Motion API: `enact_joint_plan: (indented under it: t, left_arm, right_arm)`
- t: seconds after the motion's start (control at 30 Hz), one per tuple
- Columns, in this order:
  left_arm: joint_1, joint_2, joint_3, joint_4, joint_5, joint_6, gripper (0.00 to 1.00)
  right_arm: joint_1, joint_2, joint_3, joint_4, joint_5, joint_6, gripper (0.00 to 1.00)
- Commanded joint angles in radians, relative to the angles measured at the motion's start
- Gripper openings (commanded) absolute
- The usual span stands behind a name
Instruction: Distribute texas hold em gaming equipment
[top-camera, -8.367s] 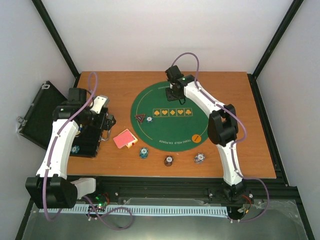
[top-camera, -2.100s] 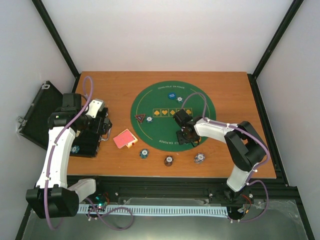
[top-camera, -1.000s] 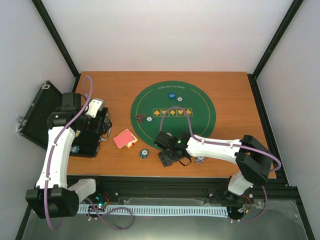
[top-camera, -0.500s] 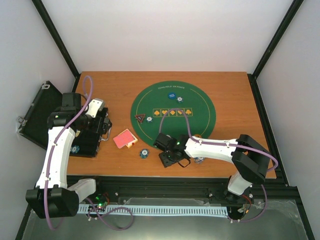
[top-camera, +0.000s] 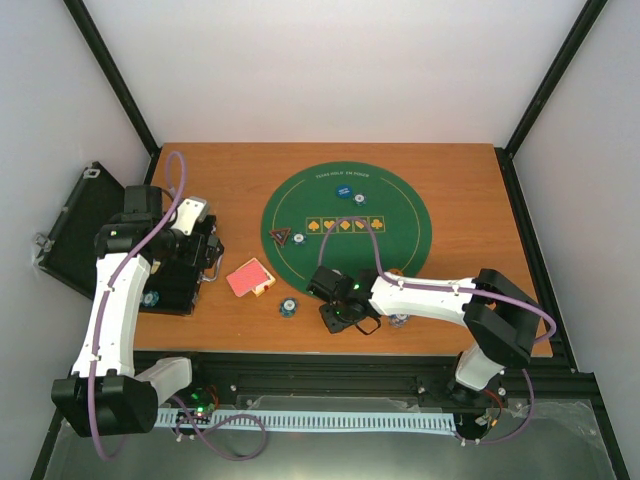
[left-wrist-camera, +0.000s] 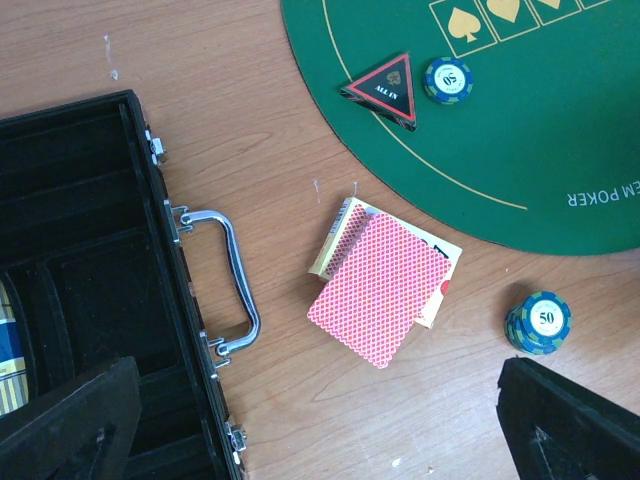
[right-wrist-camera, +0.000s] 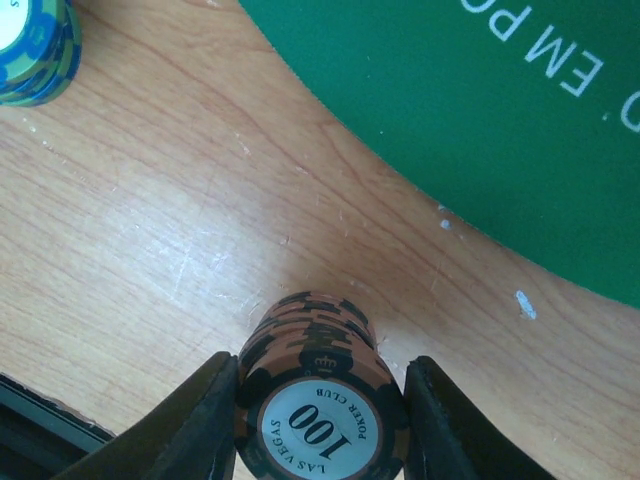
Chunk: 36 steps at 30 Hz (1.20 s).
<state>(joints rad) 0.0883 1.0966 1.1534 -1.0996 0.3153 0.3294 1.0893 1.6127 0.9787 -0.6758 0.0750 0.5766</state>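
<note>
The felt by the black triangle marker (left-wrist-camera: 385, 88) is outward from my right gripper and to its left in the top view. My right gripper needs to lift next, then lower onto it.
My right gripper (right-wrist-camera: 320, 425) is shut on a brown stack of poker chips (right-wrist-camera: 320, 395) marked 100, which stands on the wood just off the green felt mat (right-wrist-camera: 500, 130); one finger presses each side. From above, this gripper (top-camera: 340, 318) is near the table's front edge. My left gripper (left-wrist-camera: 320, 440) hangs open over bare wood beside the red-backed cards (left-wrist-camera: 385, 285). The black triangle marker (left-wrist-camera: 385, 88) and a single blue chip (left-wrist-camera: 447, 79) lie on the felt. A blue-green chip stack (left-wrist-camera: 540, 322) stands in front of the cards.
The open black case (top-camera: 170, 275) sits at the left, its handle (left-wrist-camera: 235, 280) facing the cards. A blue button (top-camera: 343, 190) and a chip (top-camera: 360, 199) lie at the felt's far side. A pale chip stack (top-camera: 400, 319) stands right of the right gripper.
The right arm swung from the felt to the front edge, lowered over the brown chip stack and closed its fingers onto it. The left arm has stayed put.
</note>
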Motion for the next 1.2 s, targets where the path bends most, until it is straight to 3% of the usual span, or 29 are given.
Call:
enact_joint_plan:
  t: [0.0,0.2,0.67,1.17]
  left_arm:
    - [0.007,-0.003,0.031,-0.005,0.001,0.014,1.0]
    - [0.007,-0.002,0.034,-0.006,0.006,0.015,1.0]
    - [0.007,-0.003,0.037,-0.011,0.011,0.016,1.0]
    - [0.008,-0.006,0.051,-0.026,0.016,0.016,1.0]
  right_arm:
    - [0.011,0.001,-0.008,0.001,0.02,0.011,0.31]
    - [0.012,-0.022,0.024,-0.038,0.037,0.005,0.23]
    - [0.009,0.029,0.271,-0.174,0.109,-0.09,0.24]
    - [-0.12,0.538,0.842,-0.21,0.089,-0.216,0.23]
